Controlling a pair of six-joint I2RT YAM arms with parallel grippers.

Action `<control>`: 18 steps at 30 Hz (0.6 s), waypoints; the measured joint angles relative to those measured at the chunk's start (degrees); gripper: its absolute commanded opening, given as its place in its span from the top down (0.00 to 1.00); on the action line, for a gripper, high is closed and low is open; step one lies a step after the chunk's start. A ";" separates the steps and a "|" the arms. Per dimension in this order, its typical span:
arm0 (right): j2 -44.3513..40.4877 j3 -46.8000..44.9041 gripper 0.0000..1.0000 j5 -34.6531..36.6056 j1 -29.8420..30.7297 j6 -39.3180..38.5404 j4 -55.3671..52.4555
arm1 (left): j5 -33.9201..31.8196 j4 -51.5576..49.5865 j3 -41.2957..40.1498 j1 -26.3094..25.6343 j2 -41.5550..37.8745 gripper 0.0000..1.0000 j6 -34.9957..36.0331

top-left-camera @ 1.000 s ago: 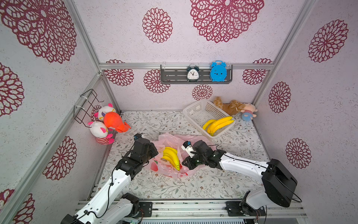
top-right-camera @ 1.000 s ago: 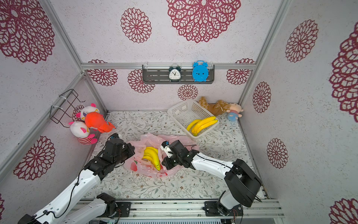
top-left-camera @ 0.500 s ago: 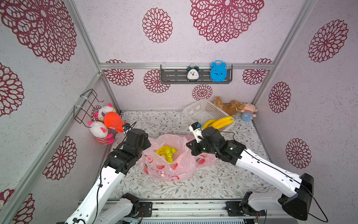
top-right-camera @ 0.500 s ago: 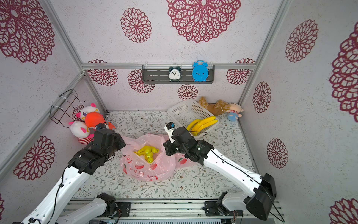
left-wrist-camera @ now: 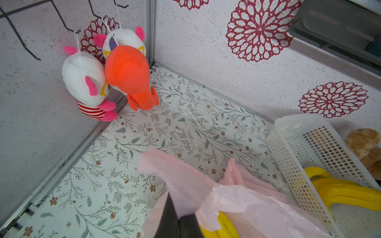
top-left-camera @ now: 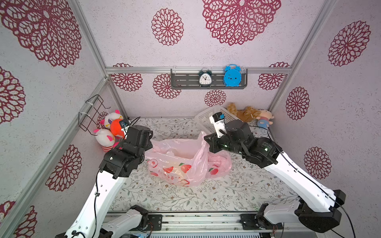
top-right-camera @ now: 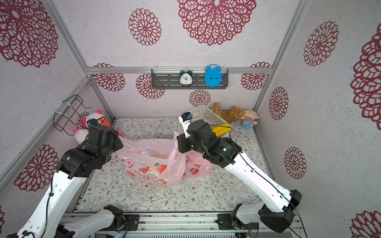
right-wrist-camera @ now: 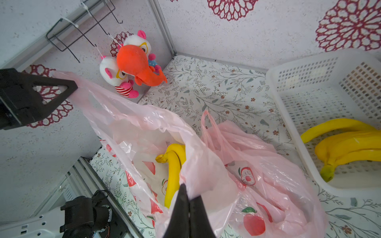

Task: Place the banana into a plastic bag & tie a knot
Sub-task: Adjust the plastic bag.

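The bag's pinched handle (top-left-camera: 203, 137) (right-wrist-camera: 193, 183) sits between my right gripper's fingers with the bag hanging below, so this gripper needs to rise slightly and spread its fingers to release it.
A pink plastic bag (top-left-camera: 177, 164) printed with red fruit hangs stretched between my two grippers, its bottom resting on the table in both top views. The left gripper (top-left-camera: 152, 144) is shut on the bag's left handle (left-wrist-camera: 165, 171). The right gripper (top-left-camera: 206, 142) is shut on the right handle (right-wrist-camera: 198, 164). The yellow banana (right-wrist-camera: 174, 164) lies inside the bag; the left wrist view shows it under the film as banana (left-wrist-camera: 223, 226). From above, the banana is hidden by the bag. The left gripper (right-wrist-camera: 70, 88) also shows in the right wrist view, pinching the far handle.
A second pink bag (top-left-camera: 219, 164) lies crumpled to the right of the held one. A white basket (right-wrist-camera: 288, 115) holding more bananas (right-wrist-camera: 348, 148) stands at the back right, behind my right wrist. Plush toys (top-left-camera: 112, 129) hang in the back left corner, others (top-left-camera: 249, 115) lie back right.
Both arms have risen and moved apart, lifting the bag by its handles. The bag has stood up around the banana, which no longer shows from above.
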 measured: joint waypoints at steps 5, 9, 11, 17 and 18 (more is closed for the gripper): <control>0.11 5.33 1.00 0.13 -0.09 -0.33 -2.73 | -0.17 -3.54 4.04 0.02 1.51 1.00 1.03; 0.33 7.41 1.00 -0.83 -0.48 -0.85 -2.80 | -0.20 -4.55 4.39 0.02 2.38 1.00 1.95; 0.59 7.50 1.00 -1.88 -1.11 -1.29 -2.62 | -0.15 -4.63 4.39 0.02 3.32 1.00 2.19; 0.68 2.64 0.67 -9.70 -4.72 -2.71 1.22 | 0.31 -4.37 3.69 0.07 5.44 1.00 2.91; 0.50 1.14 0.63 -11.56 -5.60 -2.82 2.19 | 0.39 -4.35 3.65 0.09 5.44 1.00 2.97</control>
